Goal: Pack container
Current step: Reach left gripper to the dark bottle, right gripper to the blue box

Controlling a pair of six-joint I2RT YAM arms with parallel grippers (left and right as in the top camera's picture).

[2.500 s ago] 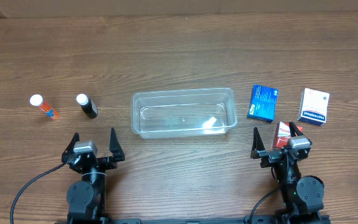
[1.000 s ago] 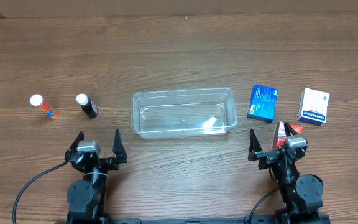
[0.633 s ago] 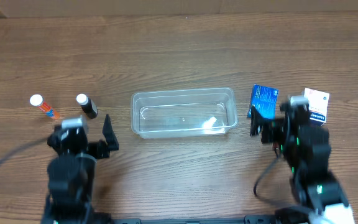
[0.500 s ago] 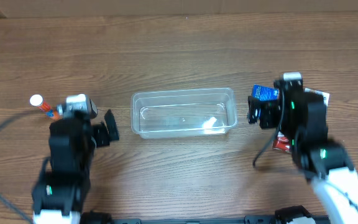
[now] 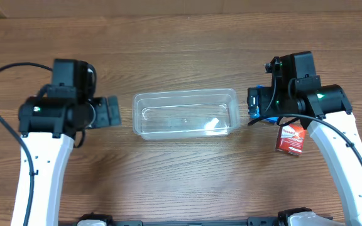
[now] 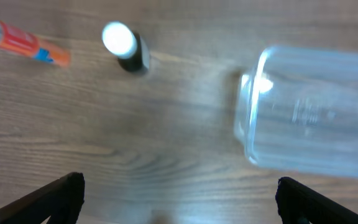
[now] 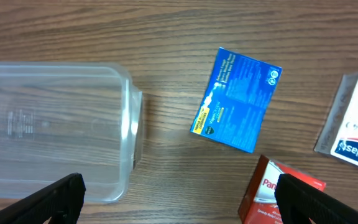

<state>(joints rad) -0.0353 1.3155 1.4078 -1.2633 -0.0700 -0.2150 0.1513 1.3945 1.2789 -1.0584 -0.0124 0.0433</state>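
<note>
I will move my left gripper to the left in the wrist view next and lower its open fingers around the black bottle's white cap [image 6: 119,40], because the bottle is standing upright.
The clear plastic container [image 5: 185,93] lies empty at the table's middle. My left gripper [image 5: 109,113] hangs open and empty just left of it, above the table. In the left wrist view [image 6: 179,208] it sees the container's left end [image 6: 248,118], a black bottle with a white cap [image 6: 127,47] and an orange tube [image 6: 25,42]. My right gripper [image 5: 254,107] is open and empty just right of the container. In the right wrist view [image 7: 179,205] it sees the container's right end [image 7: 130,124], a blue box [image 7: 236,99], a red box [image 7: 282,196] and a white box [image 7: 353,127].
In the overhead view the red box [image 5: 290,138] lies right of the container. The left arm hides the bottle and tube, and the right arm hides the white box and most of the blue box. Bare wooden table [image 5: 181,182] runs along the front.
Both arms have risen from the front edge and swung forward. The left now hangs over the bottles, the right over the boxes. No object has moved.
</note>
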